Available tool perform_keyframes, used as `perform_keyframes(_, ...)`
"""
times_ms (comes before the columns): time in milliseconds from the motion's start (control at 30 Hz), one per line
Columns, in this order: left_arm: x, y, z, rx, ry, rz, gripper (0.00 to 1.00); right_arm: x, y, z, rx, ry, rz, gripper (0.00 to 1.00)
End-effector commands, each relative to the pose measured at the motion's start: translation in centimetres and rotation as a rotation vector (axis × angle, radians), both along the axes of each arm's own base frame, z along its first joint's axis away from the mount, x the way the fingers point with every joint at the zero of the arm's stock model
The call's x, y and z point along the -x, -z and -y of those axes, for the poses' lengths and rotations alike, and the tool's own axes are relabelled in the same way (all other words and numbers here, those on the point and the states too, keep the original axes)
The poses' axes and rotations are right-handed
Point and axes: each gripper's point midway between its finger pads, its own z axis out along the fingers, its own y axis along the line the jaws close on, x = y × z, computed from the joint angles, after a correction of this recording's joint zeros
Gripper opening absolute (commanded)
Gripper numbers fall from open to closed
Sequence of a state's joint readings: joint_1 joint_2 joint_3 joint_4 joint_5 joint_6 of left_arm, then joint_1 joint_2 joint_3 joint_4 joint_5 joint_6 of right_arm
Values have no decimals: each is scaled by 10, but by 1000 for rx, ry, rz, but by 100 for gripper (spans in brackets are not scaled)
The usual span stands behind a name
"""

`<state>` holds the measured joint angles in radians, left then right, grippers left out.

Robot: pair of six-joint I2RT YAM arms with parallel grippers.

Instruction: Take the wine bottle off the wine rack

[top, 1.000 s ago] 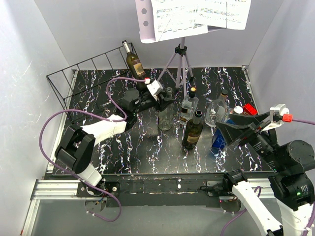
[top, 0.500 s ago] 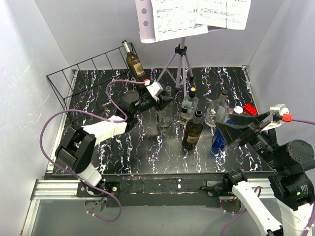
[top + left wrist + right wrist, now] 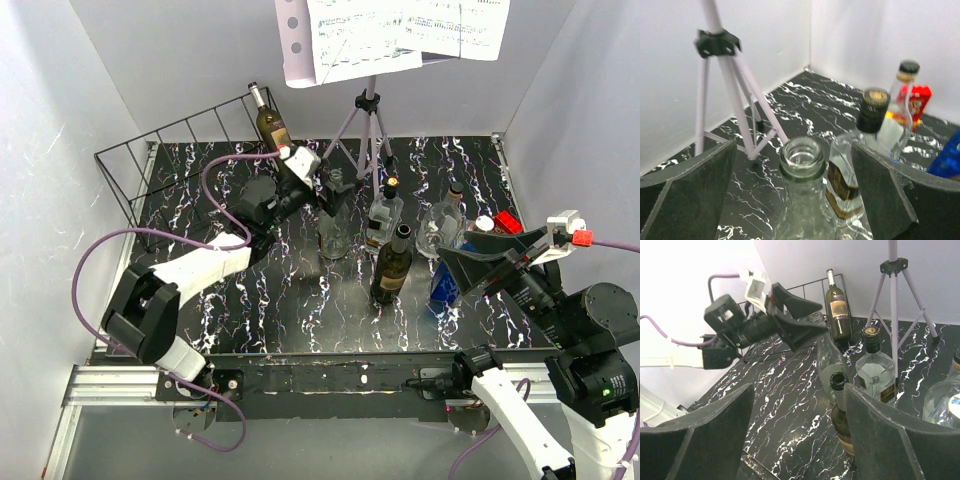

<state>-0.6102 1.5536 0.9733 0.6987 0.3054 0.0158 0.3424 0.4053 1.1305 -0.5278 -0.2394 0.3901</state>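
Since the wine bottle's neck (image 3: 258,97) pokes above the rack, I will move my left gripper outward and to the left in the top view to close around it.
The wine bottle (image 3: 271,126), dark with a pale label, leans against the barred back of the black wire wine rack (image 3: 150,170); it also shows in the right wrist view (image 3: 837,310). My left gripper (image 3: 333,192) is open just right of the rack. Its fingers stand on either side of the neck of a clear glass bottle (image 3: 801,159) upright on the table, with a gap on both sides. My right gripper (image 3: 455,247) hangs open at the right, and a dark open-mouthed bottle (image 3: 840,385) sits close to its right finger (image 3: 890,435).
A music stand tripod (image 3: 368,130) with sheet music (image 3: 390,35) stands behind the bottles. A black-capped labelled bottle (image 3: 382,215), a dark bottle (image 3: 392,265), a round clear bottle (image 3: 440,225), a blue item (image 3: 445,285) and a red one (image 3: 508,222) crowd the middle right. White walls enclose the table.
My left gripper has opened and let go of the clear bottle's neck, then shifted slightly back toward the rack. The clear bottle stays upright. The right arm has not moved.
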Motion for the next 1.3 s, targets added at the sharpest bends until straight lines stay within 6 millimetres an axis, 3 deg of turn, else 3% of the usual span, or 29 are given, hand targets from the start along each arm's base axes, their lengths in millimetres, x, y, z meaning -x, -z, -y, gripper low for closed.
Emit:
perform_keyframes(0, -4, -84, -37, 130, -187, -15, 98, 1, -11, -1, -15, -8, 35, 80)
perform_keyframes(167, -10, -106, -68, 156, -299, -79, 98, -1, -7, -2, -14, -8, 28, 80)
perform_keyframes(267, -29, -106, -95, 191, -365, -173, 98, -2, -5, -3, -12, -11, 22, 80)
perform_keyframes(433, -76, -89, -153, 306, -508, -373, 93, -6, -3, -1, -1, 6, 24, 80)
perform_keyframes(600, -136, -60, -182, 333, -529, -546, 82, -11, 0, -2, 18, 11, 9, 80)
perform_keyframes(700, -170, -56, -199, 370, -564, -562, 82, -13, 1, -2, 11, 13, 6, 80)
perform_keyframes(733, -184, -45, -205, 366, -579, -590, 81, -14, 3, -3, 10, 11, 5, 80)
perform_keyframes(833, -223, -28, -213, 373, -558, -660, 80, -18, 6, -4, 22, 10, -12, 80)
perform_keyframes(867, -235, -38, -212, 385, -522, -641, 79, -20, 8, -5, 29, 10, -21, 79)
perform_keyframes(1000, -273, -20, -215, 392, -475, -638, 77, -24, 3, -5, 45, 17, -13, 80)
perform_keyframes(1267, -309, -1, -221, 423, -488, -563, 78, -36, 6, -12, 57, 0, -37, 80)
